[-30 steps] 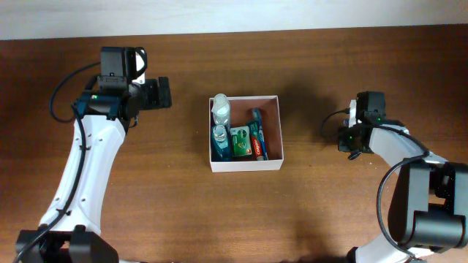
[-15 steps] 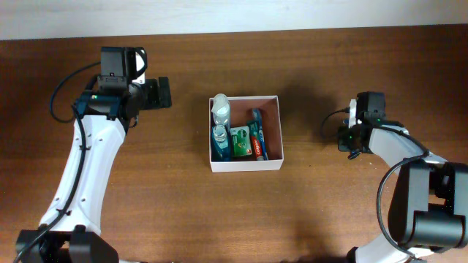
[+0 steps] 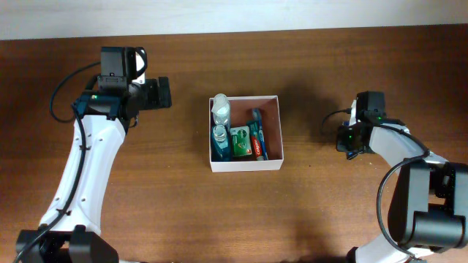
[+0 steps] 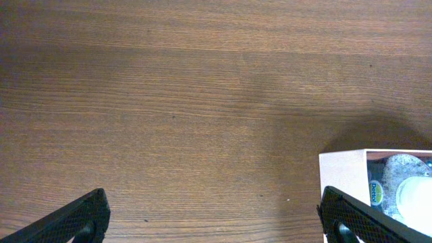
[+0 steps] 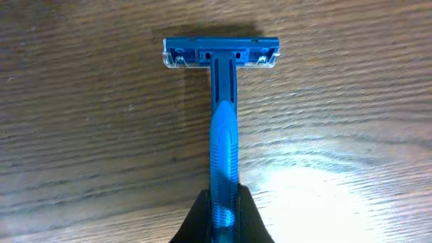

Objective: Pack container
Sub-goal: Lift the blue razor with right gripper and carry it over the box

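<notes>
I will next move the razor up with my right gripper, to the left in the overhead view, then down onto the red tube (image 3: 255,145), and then release it, because the razor is outside the container.
The container (image 3: 246,166) is a square white-walled box with a reddish-brown floor, at the table's middle. In it lie a clear bottle (image 3: 221,109), a blue bottle (image 3: 219,139), a green packet (image 3: 240,142), a red tube (image 3: 255,145) and a blue toothbrush (image 3: 261,131). To its right, my right gripper (image 5: 223,217) is shut on the handle of a blue razor (image 5: 222,101). The razor lies on the wood with its head pointing away. My left gripper (image 4: 212,217) is open over bare wood left of the container's corner (image 4: 341,172).
The table is brown wood, with a pale wall strip (image 3: 234,14) along its far edge. In the overhead view my left gripper (image 3: 162,93) hangs left of the box and my right gripper (image 3: 344,137) sits low at the right.
The right gripper's jaws have closed the last bit onto the razor handle. The left arm and the container's contents have not moved.
</notes>
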{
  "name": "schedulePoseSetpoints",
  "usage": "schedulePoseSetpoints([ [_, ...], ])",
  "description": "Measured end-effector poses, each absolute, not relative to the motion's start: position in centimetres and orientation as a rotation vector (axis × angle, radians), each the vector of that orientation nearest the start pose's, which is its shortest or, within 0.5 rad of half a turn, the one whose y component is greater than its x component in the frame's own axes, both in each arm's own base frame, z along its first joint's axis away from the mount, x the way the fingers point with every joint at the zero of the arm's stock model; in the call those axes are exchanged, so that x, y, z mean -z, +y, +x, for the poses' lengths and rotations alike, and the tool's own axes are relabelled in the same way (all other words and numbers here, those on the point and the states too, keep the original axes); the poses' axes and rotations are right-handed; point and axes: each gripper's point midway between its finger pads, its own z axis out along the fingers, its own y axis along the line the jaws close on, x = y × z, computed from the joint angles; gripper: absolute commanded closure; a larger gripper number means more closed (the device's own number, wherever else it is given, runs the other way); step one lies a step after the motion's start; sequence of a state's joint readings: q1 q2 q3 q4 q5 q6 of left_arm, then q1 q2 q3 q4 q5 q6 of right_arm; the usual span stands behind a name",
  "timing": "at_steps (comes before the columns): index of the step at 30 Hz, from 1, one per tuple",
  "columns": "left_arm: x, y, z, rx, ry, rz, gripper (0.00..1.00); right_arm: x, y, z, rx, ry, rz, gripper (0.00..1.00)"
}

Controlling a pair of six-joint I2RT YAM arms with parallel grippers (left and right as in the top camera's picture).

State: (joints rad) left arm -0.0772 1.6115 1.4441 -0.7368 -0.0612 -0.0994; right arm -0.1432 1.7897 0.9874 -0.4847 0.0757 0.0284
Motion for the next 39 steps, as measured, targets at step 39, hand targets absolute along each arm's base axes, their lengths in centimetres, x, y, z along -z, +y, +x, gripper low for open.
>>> schedulePoseSetpoints([
  [39,-20.3,-2.3,43.4,0.0,2.472,-0.054,0.0,-16.8,15.1,38.2,-0.211,2.821,-0.05,0.96],
])
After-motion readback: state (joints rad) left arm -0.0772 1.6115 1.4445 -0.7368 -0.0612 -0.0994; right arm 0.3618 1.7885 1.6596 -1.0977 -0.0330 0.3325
